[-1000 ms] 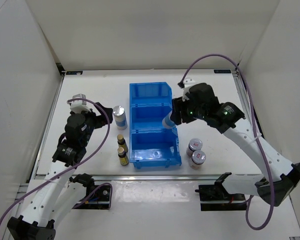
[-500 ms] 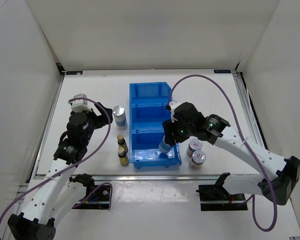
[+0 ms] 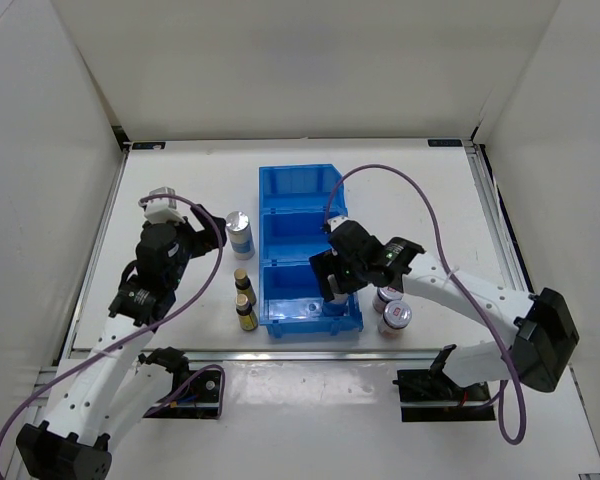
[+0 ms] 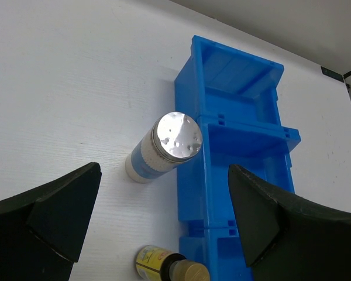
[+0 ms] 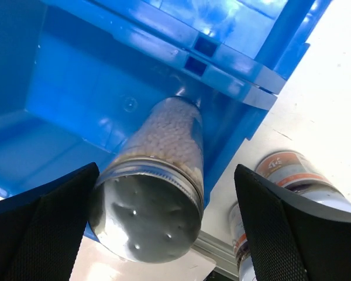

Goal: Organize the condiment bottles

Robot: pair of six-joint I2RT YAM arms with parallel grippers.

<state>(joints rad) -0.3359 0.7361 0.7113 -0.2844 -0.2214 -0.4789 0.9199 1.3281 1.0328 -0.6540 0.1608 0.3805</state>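
Because the silver-topped bottle stands upright beside the bin (image 3: 298, 190), I will move my left gripper to the right in the top view and down around its silver top.
My right gripper (image 3: 332, 285) is down in the near compartment of the blue bin (image 3: 298, 190). Its fingers are spread wide on either side of a silver-topped bottle (image 5: 149, 216), which stands on the bin floor (image 5: 76, 99); the gripper (image 5: 167, 170) is open. A second silver-topped bottle (image 3: 239, 232) stands left of the bin, with two amber gold-capped bottles (image 3: 243, 282) (image 3: 247, 313) nearer to me. Two white jars with reddish labels (image 3: 388, 294) (image 3: 395, 317) stand right of the bin. My left gripper (image 4: 164, 190) hangs open above the silver-topped bottle (image 4: 164, 146) and an amber bottle (image 4: 164, 266).
The bin's middle and far compartments (image 4: 245, 146) hold nothing that I can see. White walls enclose the table on three sides. The metal rail (image 3: 310, 350) runs along the near edge just in front of the bin.
My right gripper carried the silver-topped bottle from the middle of the bin down into the near compartment and opened off it. The left arm stayed put.
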